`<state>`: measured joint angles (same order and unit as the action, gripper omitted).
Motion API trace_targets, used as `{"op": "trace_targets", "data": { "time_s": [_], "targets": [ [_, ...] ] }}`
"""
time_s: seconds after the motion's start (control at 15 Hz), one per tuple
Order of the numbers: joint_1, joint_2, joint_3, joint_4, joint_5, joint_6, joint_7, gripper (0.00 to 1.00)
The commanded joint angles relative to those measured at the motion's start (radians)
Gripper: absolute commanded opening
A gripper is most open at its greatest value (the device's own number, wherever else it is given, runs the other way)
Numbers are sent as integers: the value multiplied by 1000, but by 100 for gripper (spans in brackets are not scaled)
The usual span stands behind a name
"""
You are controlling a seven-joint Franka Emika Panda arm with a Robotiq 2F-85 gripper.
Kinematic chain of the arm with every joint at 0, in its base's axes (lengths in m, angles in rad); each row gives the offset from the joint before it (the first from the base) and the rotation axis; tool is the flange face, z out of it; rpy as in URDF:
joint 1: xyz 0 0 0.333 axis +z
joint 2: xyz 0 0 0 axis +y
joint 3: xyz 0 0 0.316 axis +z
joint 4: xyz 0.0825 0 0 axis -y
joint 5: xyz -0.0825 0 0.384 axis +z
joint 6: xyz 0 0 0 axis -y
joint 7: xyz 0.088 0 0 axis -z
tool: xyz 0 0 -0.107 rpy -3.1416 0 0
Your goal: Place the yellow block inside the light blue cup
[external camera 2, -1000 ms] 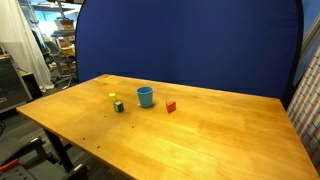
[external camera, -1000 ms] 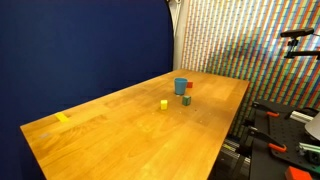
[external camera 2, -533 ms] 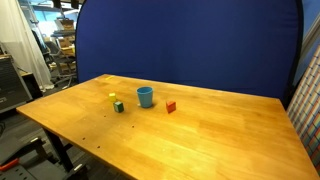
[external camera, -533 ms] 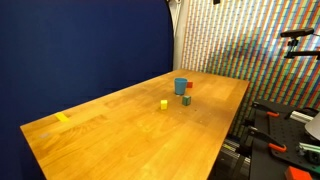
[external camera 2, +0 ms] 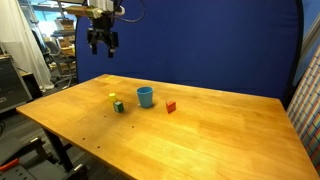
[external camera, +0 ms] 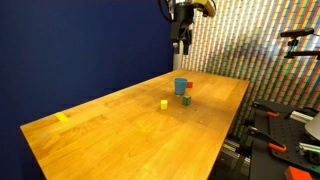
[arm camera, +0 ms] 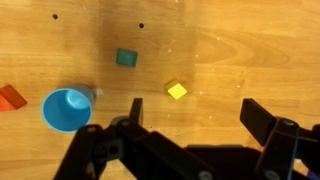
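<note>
My open gripper moves a long way down next until its fingers stand on both sides of the yellow block (external camera: 164, 103) (arm camera: 177, 90), since they hang high above the table.
The tiny yellow block (external camera: 164, 103) lies on the wooden table, also seen in an exterior view (external camera 2: 113, 97) and in the wrist view (arm camera: 177, 90). The light blue cup (external camera: 181, 86) stands upright a short way from it, seen too in an exterior view (external camera 2: 145, 96) and open-topped and empty in the wrist view (arm camera: 66, 109). My gripper (external camera: 183, 38) hangs high above the table, also in an exterior view (external camera 2: 103, 45). In the wrist view the gripper (arm camera: 198, 115) is open and empty, with the yellow block just beyond the gap between its fingers.
A small green block (arm camera: 126, 57) sits near the yellow one and a red block (arm camera: 11, 97) lies beside the cup. A flat yellow tape strip (external camera: 63, 117) lies near the table's left end. A blue backdrop (external camera 2: 200, 40) stands behind the table (external camera 2: 220, 140).
The arm and gripper have come into both exterior views, high above the table; before, they were out of view. The blocks and cup have not moved.
</note>
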<state>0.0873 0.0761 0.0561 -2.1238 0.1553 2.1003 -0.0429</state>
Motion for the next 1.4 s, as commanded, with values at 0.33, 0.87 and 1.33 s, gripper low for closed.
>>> {"op": "trace_targets", "data": {
  "time_s": [0.33, 0.87, 1.33],
  "targets": [
    [-27, 333, 59, 105, 70, 218, -129, 100],
    [-72, 539, 104, 241, 116, 234, -187, 100],
    [-95, 645, 142, 307, 132, 216, -186, 100]
  ]
}}
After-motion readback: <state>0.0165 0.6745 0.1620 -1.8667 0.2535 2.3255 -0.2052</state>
